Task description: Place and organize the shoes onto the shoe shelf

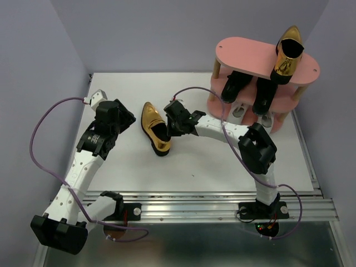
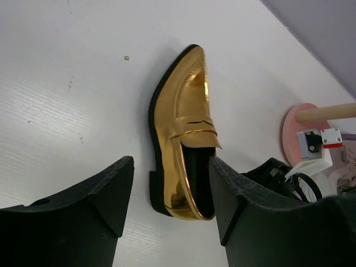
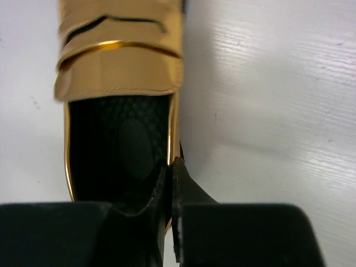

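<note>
My right gripper needs to go up and outward next and let go of the shoe on the top shelf's bare part (image 1: 256,55), because that part is above it, to the right in the top view.
A shiny gold shoe (image 1: 154,128) lies on the white table, left of the pink three-tier shoe shelf (image 1: 245,55). My right gripper (image 1: 169,129) is shut on its right side wall near the heel; the right wrist view shows the pinch (image 3: 169,167) on the shoe's rim (image 3: 119,67). My left gripper (image 1: 123,117) is open and empty, just left of the shoe; its fingers frame the shoe's heel (image 2: 186,128) in the left wrist view. The second gold shoe (image 1: 287,54) rests on the top tier. Two black shoes (image 1: 236,84) sit on the middle tier, white sneakers (image 1: 240,111) on the bottom.
The shelf stands at the table's back right, against the purple walls. A metal rail (image 1: 222,199) runs along the near edge by the arm bases. The shelf's pink base and a wooden post (image 2: 325,113) show at the right of the left wrist view.
</note>
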Robot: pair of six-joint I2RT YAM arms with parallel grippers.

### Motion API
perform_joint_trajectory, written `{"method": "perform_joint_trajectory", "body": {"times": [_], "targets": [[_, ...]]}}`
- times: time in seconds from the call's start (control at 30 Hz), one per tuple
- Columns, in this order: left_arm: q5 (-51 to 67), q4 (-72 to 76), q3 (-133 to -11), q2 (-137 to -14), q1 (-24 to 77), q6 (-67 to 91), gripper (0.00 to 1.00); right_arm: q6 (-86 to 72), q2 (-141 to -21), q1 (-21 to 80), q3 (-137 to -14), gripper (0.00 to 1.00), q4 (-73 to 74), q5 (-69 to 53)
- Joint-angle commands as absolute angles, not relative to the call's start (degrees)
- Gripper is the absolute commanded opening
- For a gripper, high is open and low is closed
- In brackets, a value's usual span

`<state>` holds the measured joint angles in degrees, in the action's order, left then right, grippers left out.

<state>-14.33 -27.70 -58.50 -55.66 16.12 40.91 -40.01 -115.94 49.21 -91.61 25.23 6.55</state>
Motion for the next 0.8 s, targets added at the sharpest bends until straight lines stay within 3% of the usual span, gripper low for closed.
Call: {"method": "perform_joint_trajectory", "body": {"times": [0.0, 0.33, 0.63, 0.77], "targets": [[-16.4, -27.0, -57.8, -54.0, 15.9, 39.5, 0.66, -36.0, -112.1, 49.7, -90.7, 0.01, 22.7, 5.4], [-16.9, -26.6, -57.3, -54.1, 15.7, 39.3, 0.63, -24.2, -103.5, 49.7, -99.1, 0.01, 31.1, 13.4], [-17.6, -27.2, -57.7, -53.1, 15.6, 40.0, 0.6, -20.5, -105.4, 48.3, -122.8, 0.01, 36.2, 21.9], [-19.9, -28.3, -58.0, -50.5, 15.6, 40.0, 0.6, -22.8, -107.4, 42.6, -131.7, 0.01, 36.7, 23.3]]}}
